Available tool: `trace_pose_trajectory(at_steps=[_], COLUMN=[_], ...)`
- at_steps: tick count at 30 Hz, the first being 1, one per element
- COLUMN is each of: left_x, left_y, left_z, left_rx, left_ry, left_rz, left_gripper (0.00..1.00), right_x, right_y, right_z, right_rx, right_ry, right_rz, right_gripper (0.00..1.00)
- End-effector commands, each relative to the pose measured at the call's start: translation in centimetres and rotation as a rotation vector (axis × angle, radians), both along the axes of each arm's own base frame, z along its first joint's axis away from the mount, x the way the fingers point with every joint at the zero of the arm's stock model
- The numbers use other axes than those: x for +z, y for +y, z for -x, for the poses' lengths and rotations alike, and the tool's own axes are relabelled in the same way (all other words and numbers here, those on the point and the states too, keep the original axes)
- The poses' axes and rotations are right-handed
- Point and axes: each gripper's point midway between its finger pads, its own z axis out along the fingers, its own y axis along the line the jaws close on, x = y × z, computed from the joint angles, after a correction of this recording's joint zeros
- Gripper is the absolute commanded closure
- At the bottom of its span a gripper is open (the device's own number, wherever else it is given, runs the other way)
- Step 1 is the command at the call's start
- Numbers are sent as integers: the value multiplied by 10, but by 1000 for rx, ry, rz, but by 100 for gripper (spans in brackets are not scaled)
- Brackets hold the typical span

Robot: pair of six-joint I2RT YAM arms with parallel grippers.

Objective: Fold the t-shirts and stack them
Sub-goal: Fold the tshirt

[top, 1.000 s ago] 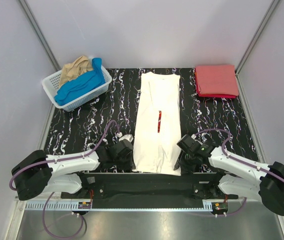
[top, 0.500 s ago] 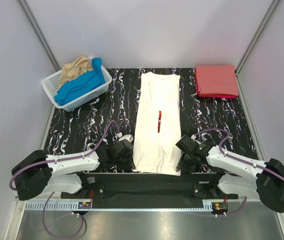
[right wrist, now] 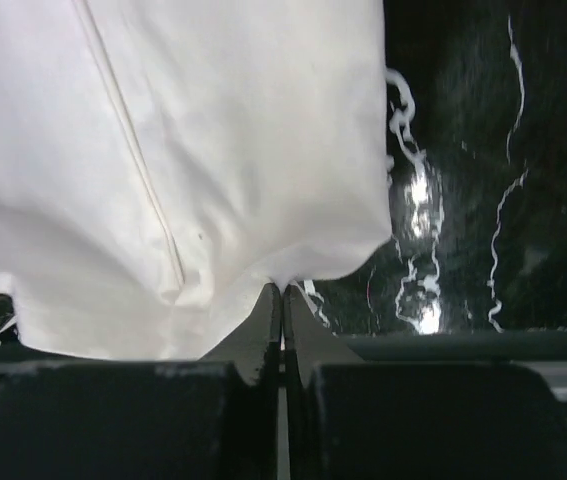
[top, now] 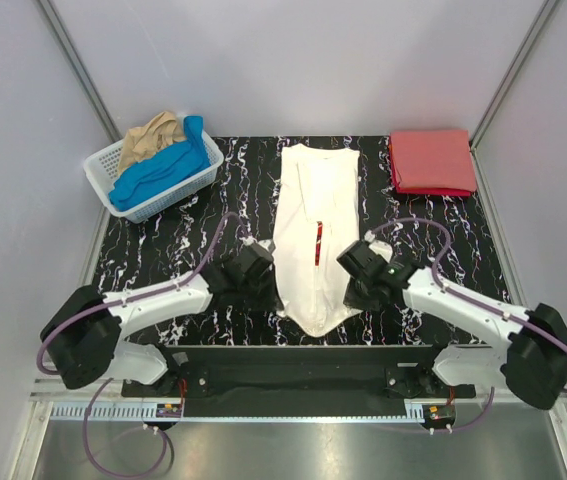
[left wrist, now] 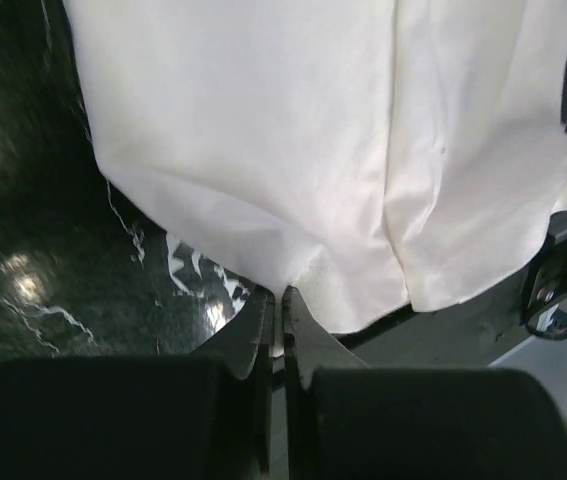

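My left gripper is to carry the t-shirt's hem corner outward past the red print first, toward the t-shirt's far end [top: 298,157], since the t-shirt lies lengthwise unfolded.
A white t-shirt [top: 315,235] with a red print strip lies lengthwise on the black marbled table [top: 163,260], its sides folded in. My left gripper [top: 268,283] is shut on its near left hem corner [left wrist: 281,278]. Across from it, my right gripper [top: 348,288] is shut on the near right hem corner [right wrist: 281,275]. Both corners are lifted off the table, so the hem sags to a point between the arms. A folded red t-shirt [top: 431,161] rests at the back right. Blue [top: 163,168] and tan [top: 150,137] t-shirts lie bunched in the basket.
The white lattice basket [top: 193,185] stands at the back left corner. Grey walls close in the table on three sides. The arms' black mounting rail [top: 293,365] runs along the near edge.
Both grippers closed on the white t-shirt's near hem corners and moved away from the near edge, lifting the hem, which now bunches into a point.
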Motion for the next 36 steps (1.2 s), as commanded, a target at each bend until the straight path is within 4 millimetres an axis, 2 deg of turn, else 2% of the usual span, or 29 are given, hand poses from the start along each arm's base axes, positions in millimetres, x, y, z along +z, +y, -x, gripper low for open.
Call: trace_pose_trajectory(at_steps=[1, 2, 4, 5, 6, 8, 9, 10, 12, 13, 14, 15, 16, 17, 19, 20, 22, 23, 24, 27, 28, 31, 34, 35, 36], left_x=[23, 33, 28, 37, 30, 40, 36, 47, 46, 48, 63, 57, 71, 59, 57, 56, 56, 55, 57, 58, 65, 66, 64, 57, 55], left_y=[-10, -14, -12, -17, -17, -16, -14, -13, -12, -10, -15, -19, -21, -20, -16, -19, -18, -19, -19, -13, -12, -16, -15, -13, -11], left_z=[-36, -47, -66, -79, -85, -111, -121, -140, -159, -173, -188, -196, -214, -221, -237, -250, -263, -273, -276, -292, -299, -310, -322, -325, -328], left_rx=[-13, -19, 6, 3, 3, 30, 46, 73, 78, 90, 84, 71, 79, 67, 78, 72, 67, 68, 66, 83, 85, 75, 88, 104, 113], left_ry=[-48, -69, -57, -75, -57, -86, -85, -111, -120, -130, -167, -150, -183, -166, -147, -149, -140, -145, -143, -158, -175, -193, -192, -183, -182], left_rz=[20, 25, 0, 10, -3, 3, -7, 7, 2, 7, 28, 33, 56, 38, 37, 47, 78, 84, 98, 104, 116, 144, 164, 153, 148], left_gripper=[100, 100, 100, 100, 100, 100, 100, 100, 100, 100, 100, 100, 100, 100, 100, 100, 100, 100, 100, 100, 100, 100, 100, 100, 100], right_x=[14, 23, 21, 23, 29, 36, 35, 37, 46, 40, 49, 49, 39, 48, 40, 48, 43, 51, 47, 57, 62, 68, 63, 65, 57], right_y=[-7, -7, -11, -10, -15, -11, -18, -19, -19, -22, -18, -18, -21, -18, -24, -24, -26, -29, -26, -24, -23, -21, -28, -30, -30], right_z=[-41, -56, -72, -80, -94, -114, -126, -134, -154, -165, -179, -186, -195, -208, -225, -237, -250, -262, -266, -279, -282, -294, -304, -310, -314], right_rx=[66, 53, 73, 78, 75, 82, 80, 83, 101, 97, 105, 126, 123, 128, 113, 109, 111, 112, 125, 130, 128, 134, 120, 118, 126], right_ry=[-123, -143, -146, -151, -167, -190, -195, -201, -225, -209, -233, -235, -208, -232, -213, -236, -229, -252, -240, -257, -268, -287, -282, -290, -275], right_rz=[149, 150, 190, 186, 186, 165, 179, 178, 171, 165, 152, 158, 165, 156, 149, 141, 144, 137, 120, 71, 64, 53, 52, 53, 39], right_gripper=[100, 100, 100, 100, 100, 100, 100, 100, 100, 100, 100, 100, 100, 100, 100, 100, 100, 100, 100, 100, 100, 100, 100, 100, 100])
